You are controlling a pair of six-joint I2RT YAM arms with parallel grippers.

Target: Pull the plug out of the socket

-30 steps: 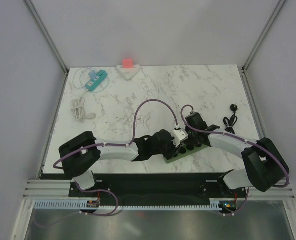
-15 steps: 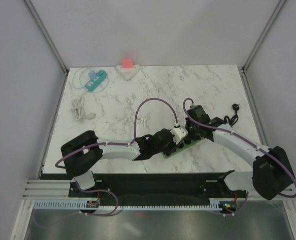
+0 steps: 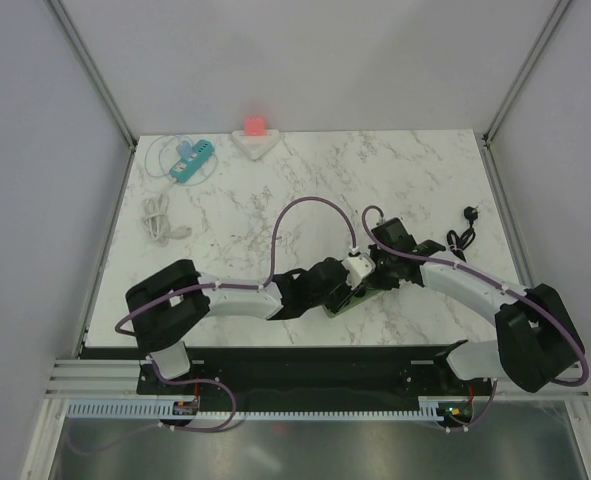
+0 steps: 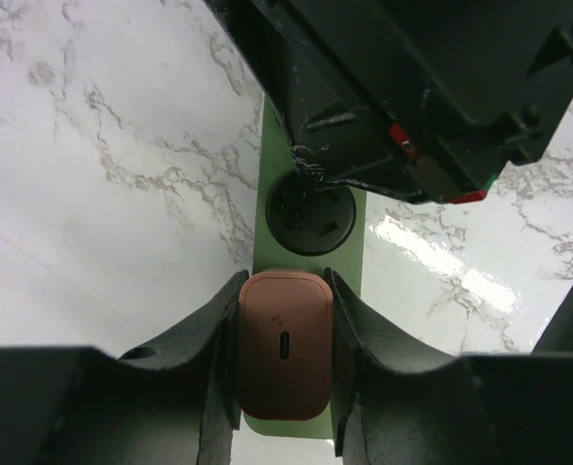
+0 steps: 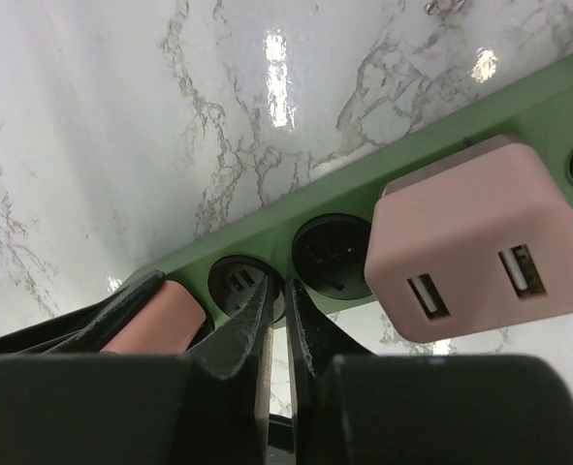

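Note:
The robot next needs to pull its left gripper up, swing it outward and down, and let go of the plug on clear tabletop to the gripper's left in the top view.
A green power strip [image 4: 260, 242] [image 5: 441, 126] lies near the table's front edge, mostly hidden under both grippers in the top view [image 3: 343, 303]. A brownish-pink plug [image 4: 284, 347] [image 5: 155, 315] with one small port sits in its end socket. My left gripper [image 4: 285, 283] [image 3: 347, 283] is shut on that plug, one finger on each side. My right gripper [image 5: 276, 286] [image 3: 375, 268] has its tips down on the strip between two empty black sockets [image 5: 330, 252], jaws parted by a narrow slit with nothing between them.
A pale pink adapter [image 5: 475, 247] with two USB ports sits further along the strip. A teal power strip [image 3: 191, 160] and a white cable [image 3: 157, 218] lie at the back left, a red block [image 3: 255, 127] at the back, a black cable [image 3: 462, 235] at the right.
The right arm has shifted its elbow and wrist above the strip, and its jaws have parted slightly. The left gripper has stayed shut on the plug.

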